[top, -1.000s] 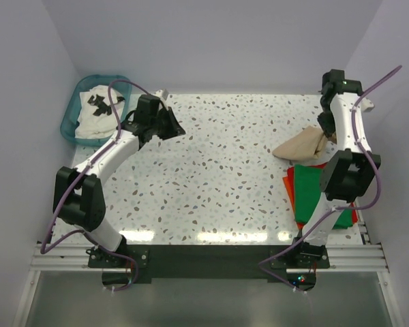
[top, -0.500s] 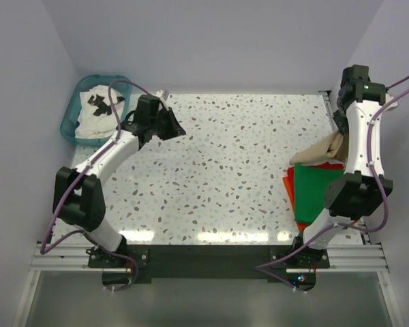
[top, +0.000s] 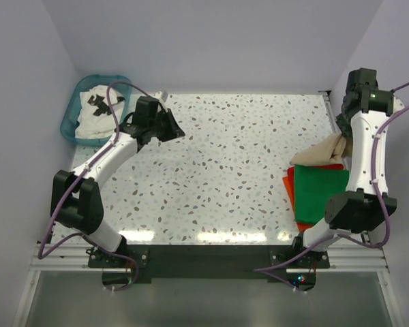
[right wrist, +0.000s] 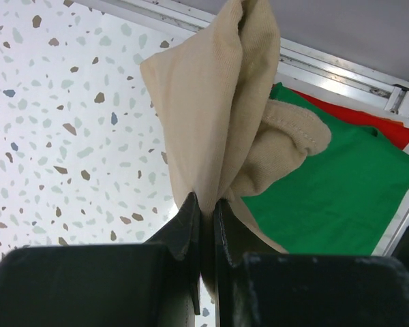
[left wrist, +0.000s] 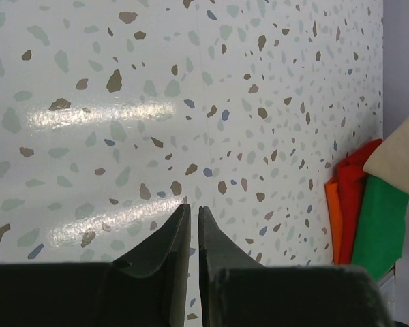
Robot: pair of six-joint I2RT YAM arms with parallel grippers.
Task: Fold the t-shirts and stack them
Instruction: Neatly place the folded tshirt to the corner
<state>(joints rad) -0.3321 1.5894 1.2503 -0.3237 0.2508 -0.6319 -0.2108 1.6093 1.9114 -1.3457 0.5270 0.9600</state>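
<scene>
My right gripper should next pull the tan t-shirt from the far edge of the green t-shirt back and down across the green t-shirt (top: 320,195) (right wrist: 342,184). Then it should open.
My right gripper (right wrist: 206,204) is shut on the bunched tan t-shirt (right wrist: 211,102) and holds it hanging over the far edge of the green t-shirt (right wrist: 334,197). The green one lies folded on the red-orange t-shirt (right wrist: 368,119) at the table's right side. From above, the tan shirt (top: 319,152) droops onto the green one (top: 320,194), with the red-orange edge (top: 288,192) showing. The white t-shirt with black print (top: 95,112) lies in the teal basket (top: 69,116). My left gripper (left wrist: 191,210) is shut and empty above the table's back left (top: 176,129).
The stack also shows in the left wrist view, green (left wrist: 382,218), red-orange (left wrist: 346,197) and a tan corner (left wrist: 403,155). Walls stand close on the left, back and right. A metal rail (right wrist: 341,68) runs along the table's right edge.
My right arm has swung right and up, carrying the tan t-shirt along the far edge of the green stack. The left arm has barely moved.
</scene>
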